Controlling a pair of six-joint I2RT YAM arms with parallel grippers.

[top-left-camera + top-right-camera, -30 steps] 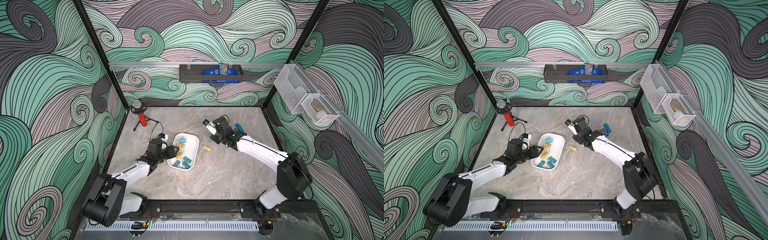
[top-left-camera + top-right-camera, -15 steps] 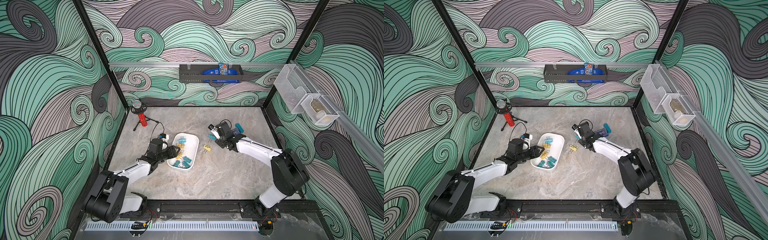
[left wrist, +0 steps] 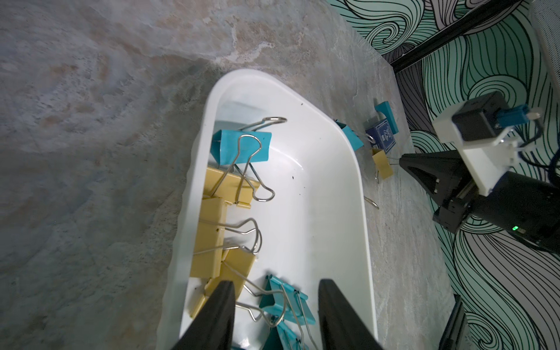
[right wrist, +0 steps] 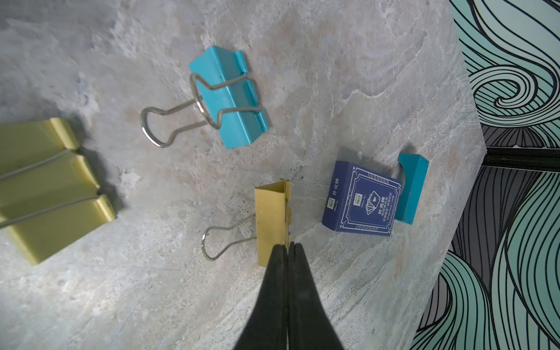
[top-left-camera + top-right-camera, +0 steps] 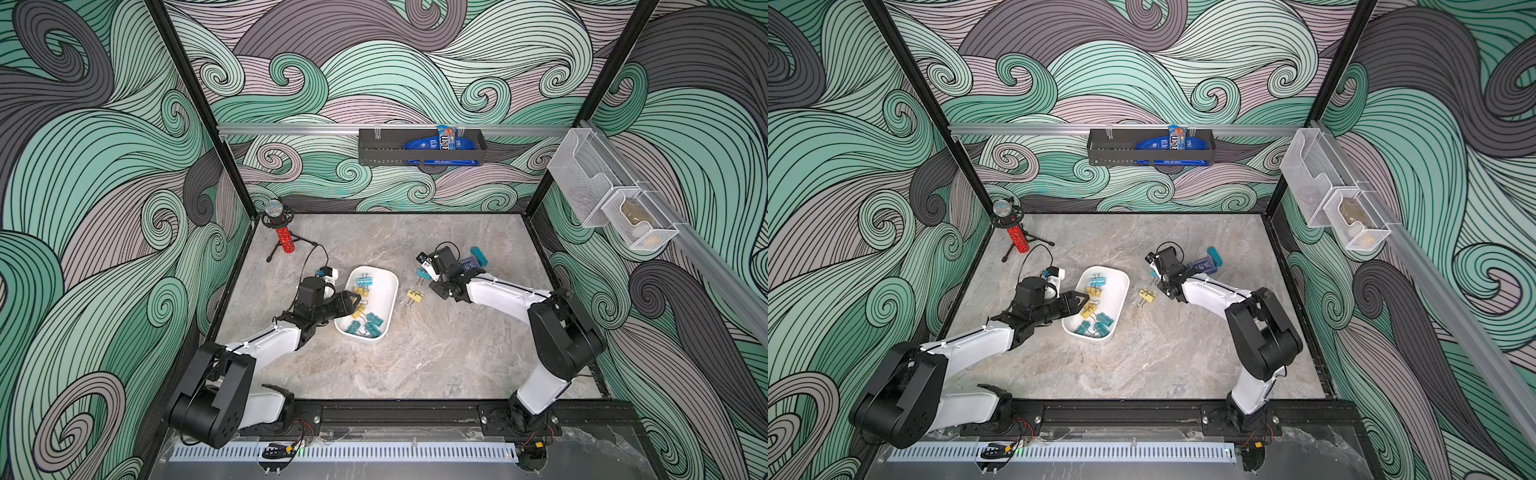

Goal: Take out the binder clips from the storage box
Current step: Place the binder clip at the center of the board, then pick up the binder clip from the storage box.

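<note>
My right gripper should next lower the yellow clip onto the bare tabletop just below, beside the card box and clear of the loose clips, and release it.
The white storage box [image 5: 385,291] lies mid-table with several teal and yellow binder clips [image 3: 212,242] inside. My left gripper [image 3: 275,289] hangs open over the box's near end. Teal clips and wire handles lie between its fingers, and none is gripped. My right gripper [image 4: 286,247] is shut on the wire handle of a yellow binder clip [image 4: 271,218], low over the table beside the dark blue card box [image 4: 360,200]. A teal clip [image 4: 230,97] and another yellow clip [image 5: 414,296] lie loose on the table between the box and the right arm.
A teal block [image 4: 410,188] leans behind the card box. A red microphone on a small tripod [image 5: 283,239] stands at the back left. A black rack [image 5: 419,147] hangs on the back wall and mesh baskets [image 5: 615,203] on the right wall.
My right gripper has come down and forward, from higher near the back, to just above the table by the card box. The left arm has not moved.
</note>
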